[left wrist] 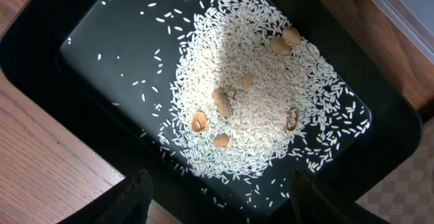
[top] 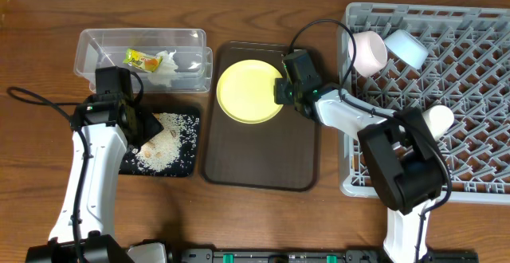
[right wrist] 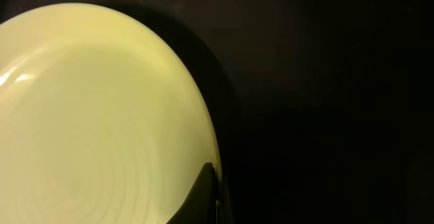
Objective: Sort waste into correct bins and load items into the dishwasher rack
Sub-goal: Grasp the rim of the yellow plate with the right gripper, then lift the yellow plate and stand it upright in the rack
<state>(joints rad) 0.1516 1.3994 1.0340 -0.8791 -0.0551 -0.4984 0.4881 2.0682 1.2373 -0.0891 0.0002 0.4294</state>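
I need to lift my right gripper across next, tilt the plate (top: pixel 249 92) and lower it by the pale bowl, where empty slots are to the gripper's right in the overhead view.
The round yellow plate (top: pixel 249 92) (right wrist: pixel 102 115) lies on the dark brown tray (top: pixel 259 155). My right gripper (top: pixel 280 90) (right wrist: pixel 215 197) is shut on its right rim, one dark finger lying over the edge. Over the left side of the black tray (top: pixel 190 164) (left wrist: pixel 122 41) my left gripper (top: pixel 143 127) (left wrist: pixel 220 187) hangs open, holding nothing. In that tray is a heap of white rice (top: pixel 163 139) (left wrist: pixel 251 81) with several peanut shells (left wrist: pixel 222 102). The clear tub (top: pixel 88 52) holds the yellow-green wrapper (top: pixel 142 58) and the white tissue (top: pixel 169 64).
The grey dishwasher rack (top: pixel 478 80) fills the right side, close to the brown tray. In it are a pale bowl (top: pixel 366 52), a light blue bowl (top: pixel 406 46) and a small white cup (top: pixel 438 118). A black cable loops above the right arm.
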